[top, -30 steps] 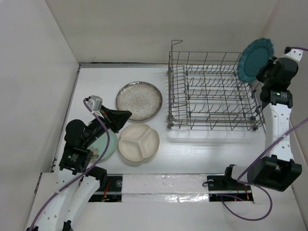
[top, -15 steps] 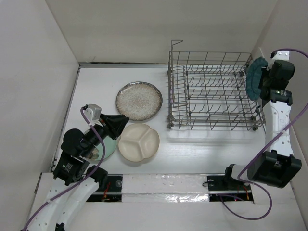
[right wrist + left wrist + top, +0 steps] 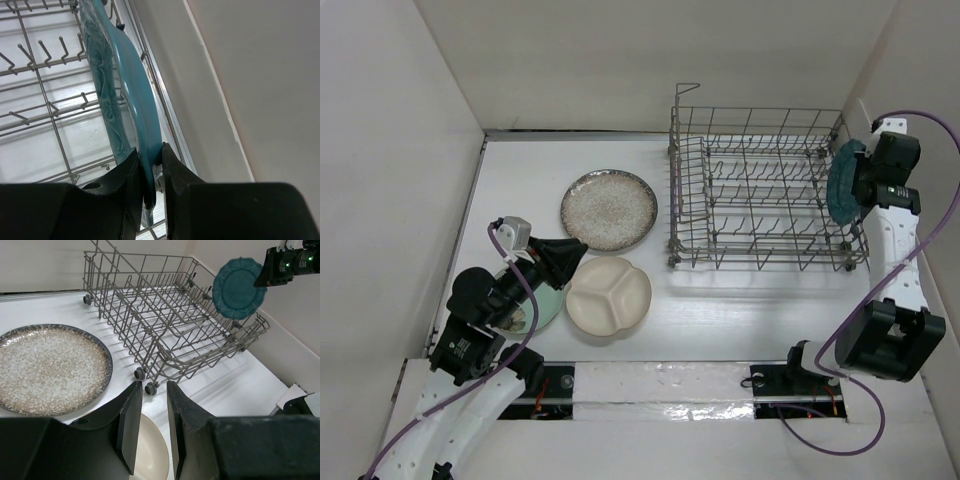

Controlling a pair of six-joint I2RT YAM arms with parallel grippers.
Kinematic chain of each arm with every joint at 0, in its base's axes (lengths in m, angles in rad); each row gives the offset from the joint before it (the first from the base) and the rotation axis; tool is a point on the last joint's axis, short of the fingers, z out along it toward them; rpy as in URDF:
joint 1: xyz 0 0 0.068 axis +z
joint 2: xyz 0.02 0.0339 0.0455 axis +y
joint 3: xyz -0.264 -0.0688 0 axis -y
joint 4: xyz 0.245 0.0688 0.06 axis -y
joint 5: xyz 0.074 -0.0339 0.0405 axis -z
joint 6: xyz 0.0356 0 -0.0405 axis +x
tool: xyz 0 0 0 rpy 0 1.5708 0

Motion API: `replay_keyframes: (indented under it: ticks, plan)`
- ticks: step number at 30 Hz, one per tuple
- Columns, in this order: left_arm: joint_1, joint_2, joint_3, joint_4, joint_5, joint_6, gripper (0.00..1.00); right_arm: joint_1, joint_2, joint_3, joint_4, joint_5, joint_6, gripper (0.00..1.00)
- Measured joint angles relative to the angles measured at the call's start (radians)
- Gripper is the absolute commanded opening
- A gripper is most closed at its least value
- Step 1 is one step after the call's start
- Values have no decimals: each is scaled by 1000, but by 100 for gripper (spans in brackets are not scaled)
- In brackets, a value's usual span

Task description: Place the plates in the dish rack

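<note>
My right gripper moves down next, slightly to the left, and sets the dark teal scalloped plate (image 3: 841,187) among the tines, since it still hangs above them.
My right gripper (image 3: 861,186) is shut on the rim of the dark teal scalloped plate (image 3: 841,187), holding it upright and edge-on at the right end of the dish rack (image 3: 760,190). In the right wrist view the plate (image 3: 127,75) rises from my gripper (image 3: 149,152) over the rack's tines. My left gripper (image 3: 582,247) is open and empty, its jaws a little apart above the back left edge of the cream divided plate (image 3: 608,296). The speckled plate (image 3: 608,209) lies left of the rack. The pale mint plate (image 3: 544,304) is mostly hidden under my left arm.
The enclosure's right wall (image 3: 240,75) stands close beside the rack's right side. The left wall (image 3: 400,200) is near the left arm. In the left wrist view the rack (image 3: 165,310) has small wheels at its near corner.
The right gripper has brought the teal plate down from above the rack's far right corner to its right end and turned it edge-on. The left arm drew back slightly, then held still.
</note>
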Motion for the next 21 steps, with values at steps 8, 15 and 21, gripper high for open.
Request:
replay_keyframes:
  ticks: [8,15,21]
  plan:
    - [0,0,0,-1,-1,1,23,1,2,-68,14,24,-7,0]
    - [0,0,0,-1,-5,3,23,10,2,-136,28,23,-11,0]
    - [0,0,0,-1,-9,4,23,29,4,-138,31,23,-3,30]
